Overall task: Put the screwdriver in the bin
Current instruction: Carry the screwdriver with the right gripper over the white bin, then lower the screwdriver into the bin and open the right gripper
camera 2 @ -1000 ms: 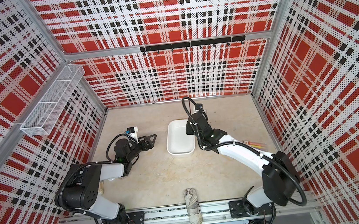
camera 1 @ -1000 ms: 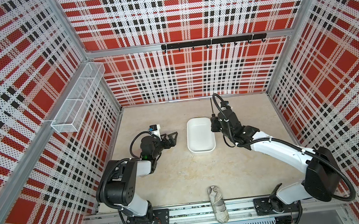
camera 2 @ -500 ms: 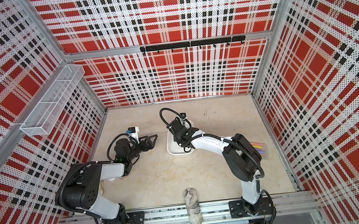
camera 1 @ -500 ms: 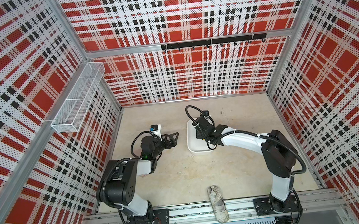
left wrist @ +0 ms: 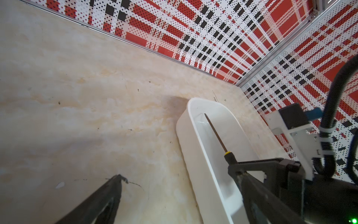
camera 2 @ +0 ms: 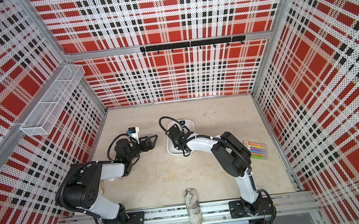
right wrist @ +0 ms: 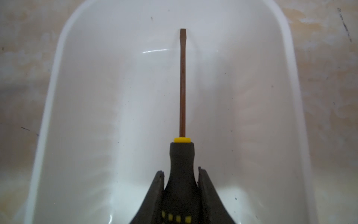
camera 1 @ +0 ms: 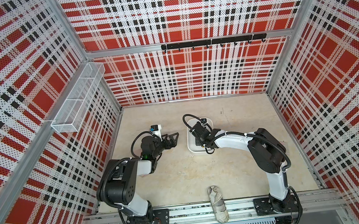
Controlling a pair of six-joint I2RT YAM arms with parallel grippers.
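My right gripper moves down toward the white bin's bottom next and releases the screwdriver's black handle there, as its stem and handle lie within the bin's rim.
My right gripper (right wrist: 181,172) is shut on the black handle of the screwdriver (right wrist: 182,83). The thin brown shaft points straight ahead along the length of the white bin (right wrist: 56,58) and sits low inside it. I cannot tell whether the tip touches the floor. In the left wrist view the screwdriver (left wrist: 216,133) lies within the bin's rim (left wrist: 195,135). In both top views the right wrist (camera 1: 200,133) covers the bin (camera 1: 190,146) and hides the tool. My left gripper (camera 1: 173,138) stands open and empty just left of the bin, with its jaws wide apart (left wrist: 178,174).
A white wire-mesh basket (camera 1: 77,100) hangs on the left wall. A black hook rail (camera 1: 212,42) runs along the back wall. A pack of coloured markers (camera 2: 256,150) lies by the right wall. A rolled patterned bundle (camera 1: 216,204) lies at the front edge.
The right arm has swung left from the bin's right side to over the bin, carrying the screwdriver down into it. The left arm has stayed still.
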